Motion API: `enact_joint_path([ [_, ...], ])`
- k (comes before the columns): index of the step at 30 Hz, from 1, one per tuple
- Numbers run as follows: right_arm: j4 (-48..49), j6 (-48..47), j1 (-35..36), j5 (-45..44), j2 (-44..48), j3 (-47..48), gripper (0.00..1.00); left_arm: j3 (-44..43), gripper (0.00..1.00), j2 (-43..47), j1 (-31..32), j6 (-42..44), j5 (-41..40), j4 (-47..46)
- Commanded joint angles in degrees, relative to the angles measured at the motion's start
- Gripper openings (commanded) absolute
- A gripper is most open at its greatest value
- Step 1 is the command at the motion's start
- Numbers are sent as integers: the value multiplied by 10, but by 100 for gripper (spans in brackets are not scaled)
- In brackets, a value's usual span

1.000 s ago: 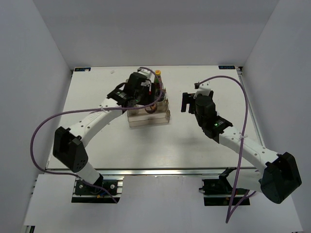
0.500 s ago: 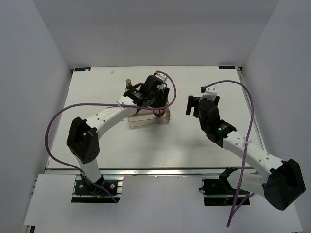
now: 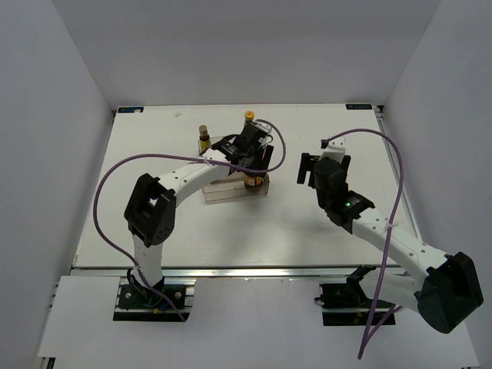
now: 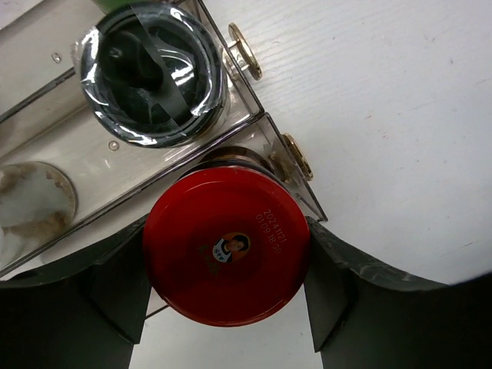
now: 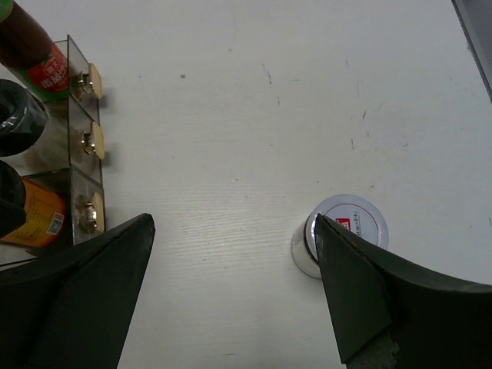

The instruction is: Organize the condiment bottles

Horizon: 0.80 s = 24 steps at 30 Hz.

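The right gripper shifts toward the right in the wrist view and lowers over the white-lidded jar [image 5: 347, 224] next, because its lid is at one finger, off-center.
My left gripper [image 3: 250, 165] is shut on the red-lidded dark jar [image 4: 227, 246], a finger against each side of the lid, at the right end of the clear rack's [image 3: 231, 188] lowest step. The jar also shows in the top view [image 3: 252, 182]. The black-topped shaker [image 4: 154, 73] sits on the step behind it. The yellow-capped red-sauce bottle [image 3: 249, 117] stands at the rack's back right. The slim brown bottle [image 3: 204, 138] stands at the rack's back left. My right gripper [image 5: 231, 246] is open; the white-lidded jar [image 5: 347, 224] stands on the table beside its right fingertip.
The rack's right end with brass knobs [image 5: 91, 142] lies left of my right gripper. The white-lidded jar is hidden under the right arm in the top view. The table's right edge [image 5: 477, 38] is close by.
My left gripper has swung right along the rack to its right end, with the red-lidded jar moving right, uncovering the slim brown bottle. My right arm has shifted slightly right.
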<state>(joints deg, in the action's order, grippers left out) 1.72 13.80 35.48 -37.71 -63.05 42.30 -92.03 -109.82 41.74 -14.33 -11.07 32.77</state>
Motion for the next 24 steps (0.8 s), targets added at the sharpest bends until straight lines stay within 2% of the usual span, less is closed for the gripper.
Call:
enact_joint_path([
  [1, -16, 25, -8, -37, 7, 5, 89, -50, 0, 22, 2, 4, 7, -41],
  [4, -56, 38, -18, -39, 3, 13, 89, -59, 12, 8, 2, 4, 9, -35],
  [5, -65, 39, -23, -20, 1, 19, 90, -59, 23, 6, 2, 3, 10, -33],
  [7, -87, 57, -37, -7, -1, 23, 89, -61, 30, 2, 2, 1, 11, -29],
  [8, -92, 60, -43, 6, -2, 24, 89, -61, 40, 2, 1, -1, 8, -25],
  [10, -110, 64, -59, 22, -4, 28, 89, -56, 48, 4, 2, -3, -3, -24],
  [11, -121, 72, -64, 28, -8, 35, 89, -54, 55, 9, 2, -4, -7, -24],
  [12, -130, 77, -77, 33, -9, 39, 90, -52, 77, 12, 2, -4, -10, -24],
  [14, -159, 86, -88, 49, -16, 46, 89, -46, 93, 21, 2, -4, -12, -26],
  [15, -166, 90, -101, 54, -20, 52, 89, -46, 98, 23, 2, -3, -13, -26],
  [21, -205, 95, -134, 84, -44, 72, 89, -55, 98, 41, 2, 17, -23, -35],
  [24, -224, 97, -152, 91, -66, 83, 89, -82, 98, 44, 2, 20, -54, -20],
])
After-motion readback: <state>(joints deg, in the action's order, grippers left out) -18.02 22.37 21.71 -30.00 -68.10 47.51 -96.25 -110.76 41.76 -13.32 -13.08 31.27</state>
